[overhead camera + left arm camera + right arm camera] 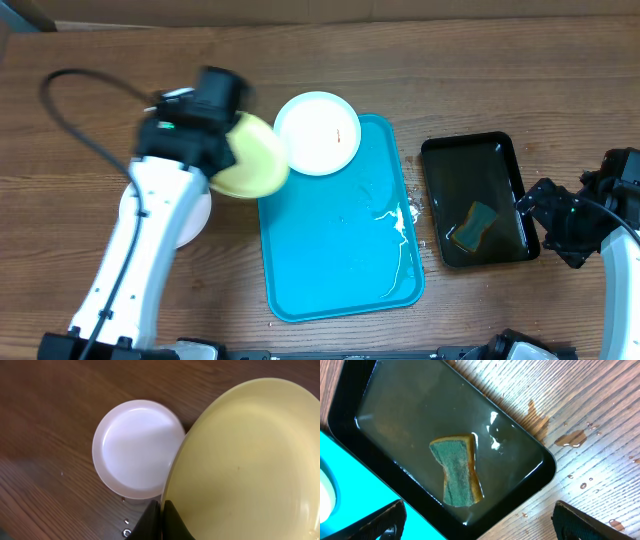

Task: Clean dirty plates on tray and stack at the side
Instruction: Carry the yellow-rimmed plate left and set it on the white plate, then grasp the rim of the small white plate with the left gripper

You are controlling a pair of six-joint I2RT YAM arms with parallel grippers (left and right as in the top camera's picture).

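My left gripper goes left in the overhead view next, lowers my plate onto the empty white plate (193,219) (139,450) and releases, since that one lies there below it.
My left gripper (226,150) is shut on the rim of the pale yellow-green plate (252,158) and holds it tilted above the table, just left of the turquoise tray (340,250). In the left wrist view the closed fingers (162,521) pinch that plate (240,460) above a white plate (137,447) lying on the wood. That white plate (195,215) is partly hidden under my left arm. A second white plate (318,132) sits on the tray's far left corner. My right gripper (480,527) is open and empty at the right edge of the black tray.
A glossy black tray (505,165) holding water and a green-yellow sponge (475,225) stands right of the turquoise tray; both show in the right wrist view (535,455), sponge (457,472). White smears and water lie on the turquoise tray's right side (395,215). Water drops (572,437) lie on the wood.
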